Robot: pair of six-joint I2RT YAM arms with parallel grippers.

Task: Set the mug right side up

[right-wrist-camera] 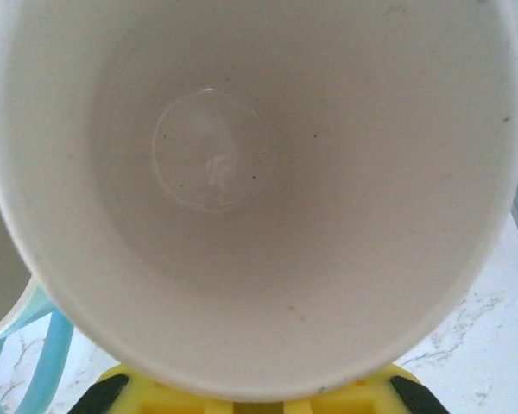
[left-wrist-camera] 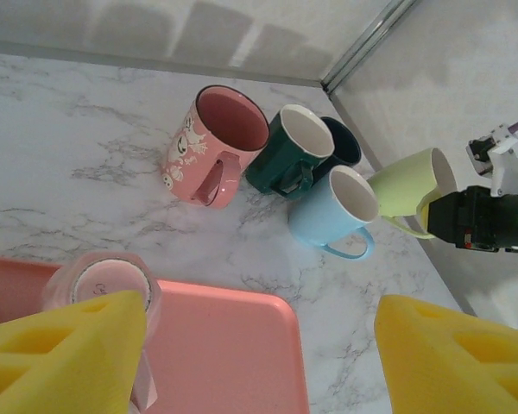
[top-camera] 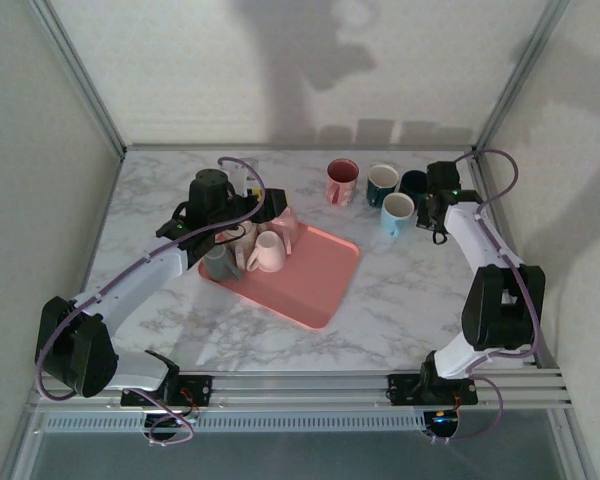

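The tabletop [top-camera: 423, 229] beside the light blue mug is below my right gripper, which should next go down and release the pale green mug there.
My right gripper [top-camera: 438, 203] is shut on a pale green mug [left-wrist-camera: 410, 185] at the back right, just right of a light blue mug [left-wrist-camera: 332, 211]. In the right wrist view the mug's white inside [right-wrist-camera: 242, 172] faces the camera, its rim against my yellow pads [right-wrist-camera: 242, 401]. Whether its base touches the table is hidden. My left gripper [left-wrist-camera: 259, 345] hangs open over the pink tray [left-wrist-camera: 233, 345], nothing between its yellow fingers [left-wrist-camera: 69, 354]. Just beside the left finger stands an upside-down pink mug [left-wrist-camera: 104, 285].
Upright at the back stand a pink patterned mug [top-camera: 341, 181], a dark green mug [top-camera: 382, 183] and a navy mug [top-camera: 414, 183]. The tray [top-camera: 315, 285] also holds a pale pink mug [top-camera: 268, 250] and a grey mug [top-camera: 220, 262]. Enclosure walls stand close on the right.
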